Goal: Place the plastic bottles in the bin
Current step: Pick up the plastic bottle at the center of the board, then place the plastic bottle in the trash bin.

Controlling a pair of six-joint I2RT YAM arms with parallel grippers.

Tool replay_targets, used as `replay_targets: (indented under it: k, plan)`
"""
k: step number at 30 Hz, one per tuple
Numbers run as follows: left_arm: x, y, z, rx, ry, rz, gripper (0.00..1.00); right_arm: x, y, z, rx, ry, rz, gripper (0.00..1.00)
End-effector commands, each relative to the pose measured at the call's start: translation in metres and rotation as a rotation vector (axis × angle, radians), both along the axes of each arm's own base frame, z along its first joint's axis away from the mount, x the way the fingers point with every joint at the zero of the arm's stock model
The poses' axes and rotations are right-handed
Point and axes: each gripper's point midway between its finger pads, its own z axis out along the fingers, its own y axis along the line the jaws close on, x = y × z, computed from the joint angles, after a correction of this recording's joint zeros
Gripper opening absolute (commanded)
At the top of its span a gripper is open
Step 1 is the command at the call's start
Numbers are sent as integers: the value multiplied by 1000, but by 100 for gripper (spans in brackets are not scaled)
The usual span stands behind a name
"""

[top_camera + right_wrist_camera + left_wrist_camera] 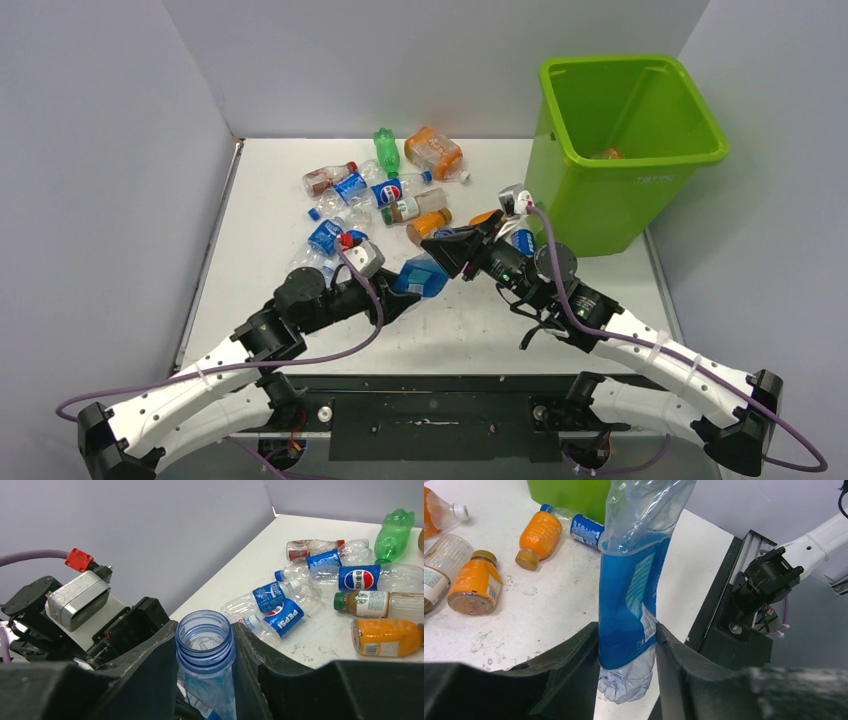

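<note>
The robot's right gripper will rise next and swing outward, toward the right in the top view, over the bin's opening [632,112] to release the bottle, because the bin's rim stands high.
A crushed clear bottle with a blue label [420,277] hangs between both grippers above the table's near middle. My left gripper [398,292] is shut on its lower end [634,595], fingers pressed on the label. My right gripper [447,251] is shut on its open, capless neck [205,640]. The lime-green bin [640,205] stands at the far right, with one orange bottle [607,154] inside. Several other bottles [380,190] lie in a pile at the table's far middle: Pepsi-labelled ones [282,617], a green one [386,150], orange ones [433,150].
An orange bottle [539,537] and a Pepsi bottle [584,528] lie by the bin's base [569,492], close under my right arm. Grey walls enclose the table on the left, back and right. The black frame rail [724,605] runs along the near edge.
</note>
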Motion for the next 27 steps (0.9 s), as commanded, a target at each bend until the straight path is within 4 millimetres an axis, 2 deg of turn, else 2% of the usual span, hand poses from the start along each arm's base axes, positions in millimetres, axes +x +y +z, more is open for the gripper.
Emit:
replay_targets:
  k: [1,4,5,7,9,11,13,16,20,23,27]
  plan:
    - [-3,4,37,-110,-135,-1,56,-10,-2,20,22,-25,24,5]
    - [-7,11,44,-144,-213,7,92,-13,-9,30,4,-44,13,5]
    - [-7,14,46,-157,-232,18,98,-11,-13,35,-13,-58,-3,5]
    - [-7,23,53,-185,-269,48,96,-7,-23,47,-64,-89,-51,5]
    - [-3,31,58,-199,-288,96,96,1,-38,72,-106,-139,-128,5]
    - [0,37,60,-199,-306,126,96,5,-57,112,-111,-207,-207,5]
    - [0,41,62,-198,-321,140,96,3,-82,161,-63,-285,-286,5]
    - [-2,46,65,-200,-356,150,96,13,-116,208,-37,-332,-458,5]
    - [-5,48,68,-210,-381,143,96,51,-136,223,-237,-309,-710,5]
    - [-6,47,67,-208,-381,135,96,81,-153,231,-294,-282,-910,5]
    - [-5,42,60,-176,-375,125,96,124,-198,244,-116,-229,-1076,5]
